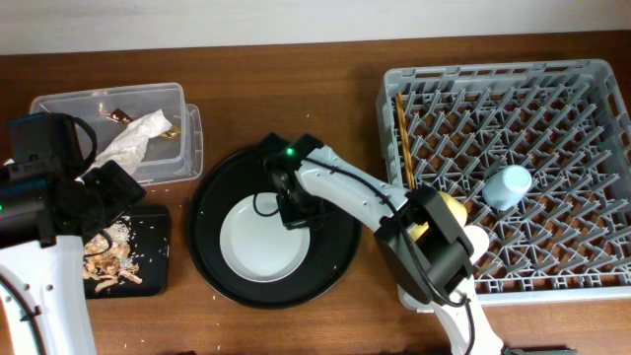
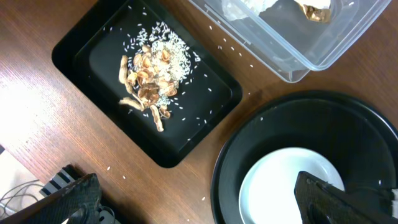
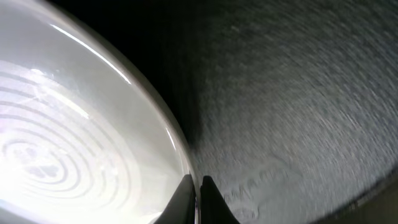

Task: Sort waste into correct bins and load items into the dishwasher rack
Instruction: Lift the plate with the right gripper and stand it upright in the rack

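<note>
My right gripper will next lift the plate (image 1: 258, 242), move it to the right in the overhead view and lower it beside the chopsticks, where the rack's far corner (image 1: 428, 126) is empty.
The round white plate (image 1: 258, 242) lies in the large round black tray (image 1: 212, 197); it also shows in the left wrist view (image 2: 280, 180) and the right wrist view (image 3: 74, 137). My right gripper (image 1: 293, 212) (image 3: 198, 186) is shut on the plate's rim. My left gripper (image 1: 108, 192) (image 2: 196, 193) is open and empty above the table, between the shallow black tray (image 1: 153, 227) (image 2: 74, 43) and the round tray. Food scraps (image 1: 108, 256) (image 2: 149, 81) lie in the shallow tray. The napkin (image 1: 133, 138) and foil wrapper (image 1: 120, 115) lie in the clear tub (image 1: 59, 104) (image 2: 292, 56).
The grey dishwasher rack (image 1: 552, 118) stands at the right. It holds the chopsticks (image 1: 402, 138) along its left side, the light-blue cup (image 1: 508, 185) and the yellow bowl (image 1: 449, 209), partly behind my right arm. Rice grains are scattered on the table round the shallow tray.
</note>
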You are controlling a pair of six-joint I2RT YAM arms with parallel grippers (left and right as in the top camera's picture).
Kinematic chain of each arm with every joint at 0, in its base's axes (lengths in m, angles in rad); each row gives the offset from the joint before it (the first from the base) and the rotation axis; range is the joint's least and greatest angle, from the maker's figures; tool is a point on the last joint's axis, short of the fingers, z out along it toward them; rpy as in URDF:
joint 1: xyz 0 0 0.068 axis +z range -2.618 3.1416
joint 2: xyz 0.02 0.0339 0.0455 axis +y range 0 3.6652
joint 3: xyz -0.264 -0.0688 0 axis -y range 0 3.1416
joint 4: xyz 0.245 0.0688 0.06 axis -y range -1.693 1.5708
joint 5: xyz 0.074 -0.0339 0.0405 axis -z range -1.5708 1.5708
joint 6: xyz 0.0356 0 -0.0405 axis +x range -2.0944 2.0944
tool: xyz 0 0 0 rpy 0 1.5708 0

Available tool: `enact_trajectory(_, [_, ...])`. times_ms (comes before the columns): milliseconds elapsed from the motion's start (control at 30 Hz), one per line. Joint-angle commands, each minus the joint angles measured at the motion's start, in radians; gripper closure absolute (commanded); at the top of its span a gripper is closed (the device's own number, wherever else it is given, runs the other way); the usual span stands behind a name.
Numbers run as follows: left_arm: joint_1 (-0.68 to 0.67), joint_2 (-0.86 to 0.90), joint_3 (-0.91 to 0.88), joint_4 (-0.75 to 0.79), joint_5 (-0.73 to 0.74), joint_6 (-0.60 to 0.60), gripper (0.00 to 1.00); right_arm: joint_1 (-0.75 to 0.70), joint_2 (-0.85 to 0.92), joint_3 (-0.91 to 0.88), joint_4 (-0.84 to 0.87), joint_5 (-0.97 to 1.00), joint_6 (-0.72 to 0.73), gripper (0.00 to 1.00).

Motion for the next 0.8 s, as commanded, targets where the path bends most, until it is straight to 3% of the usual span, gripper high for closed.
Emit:
enact_trajectory(0, [0.006,-0.001,0.004,-0.001,0.004,0.002,0.01,-0.054,0.01,0.12,-0.092,0.032,0.0,0.96])
enact_trajectory(100, [0.006,-0.001,0.004,-0.002,0.004,0.002,0.01,-0.138,-0.061,0.32,-0.231,0.058,-0.05,0.96])
enact_trajectory(233, [0.006,-0.001,0.004,-0.002,0.004,0.001,0.01,-0.334,-0.117,0.573,-0.438,0.287,-0.05,0.96])
enact_trajectory(333, [0.006,-0.001,0.004,-0.002,0.003,0.002,0.01,-0.51,-0.118,0.598,-0.505,0.512,0.008,0.96])
enact_trajectory(467, [0.006,-0.001,0.004,-0.002,0.004,0.002,0.01,-0.687,-0.117,0.598,-0.494,0.569,0.008,0.96])
enact_trajectory(667, [0.006,-0.001,0.004,-0.001,0.004,0.002,0.01,-0.65,-0.116,0.52,-0.391,0.595,0.007,0.96])
enact_trajectory(767, [0.006,-0.001,0.004,-0.001,0.004,0.002,0.01,-0.571,-0.112,0.433,-0.341,0.735,0.008,0.96])
